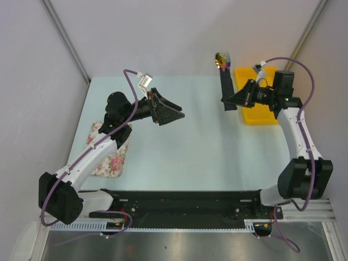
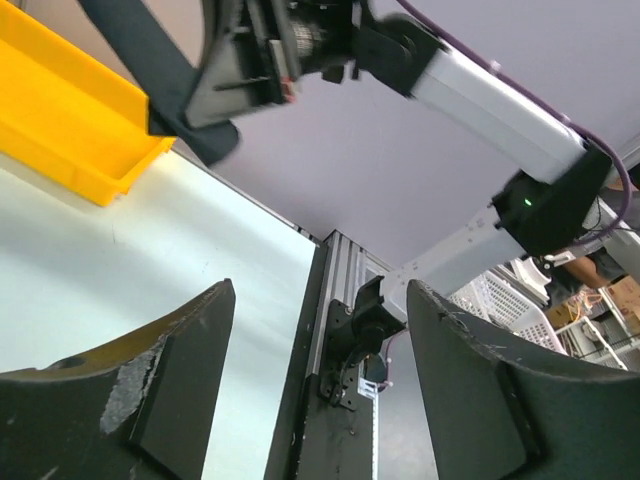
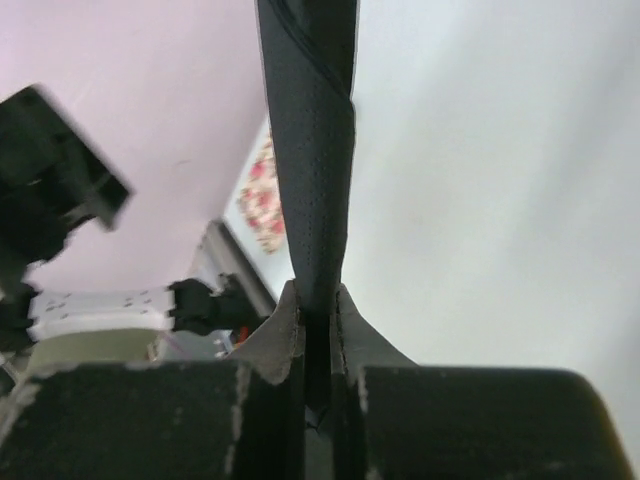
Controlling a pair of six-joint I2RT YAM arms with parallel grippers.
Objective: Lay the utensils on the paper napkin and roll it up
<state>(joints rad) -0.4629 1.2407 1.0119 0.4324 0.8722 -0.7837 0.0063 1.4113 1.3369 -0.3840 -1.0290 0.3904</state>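
Note:
The finished napkin roll should go down into the yellow bin (image 1: 255, 113) below next, once I move my right gripper to its right in the top view, and I should release it there.
The black paper napkin (image 1: 227, 87) is rolled into a narrow bundle and held off the table at the back right. The gold ends of the utensils (image 1: 221, 58) stick out of its far end. My right gripper (image 1: 227, 101) is shut on the roll's lower part. In the right wrist view the fingers (image 3: 285, 330) pinch the paper napkin (image 3: 312, 150), which rises straight up from them. My left gripper (image 1: 176, 112) hangs open above the middle of the table, apart from the roll, with nothing between its fingers (image 2: 190, 370). The left wrist view shows the roll (image 2: 150, 55) up high.
A yellow bin (image 1: 255, 113) stands at the back right, just beside the right gripper, also visible from the left wrist as the yellow bin (image 2: 70, 120). A pink floral cloth mat (image 1: 111, 155) lies at the left under the left arm. A black rail (image 1: 185, 204) runs along the near edge.

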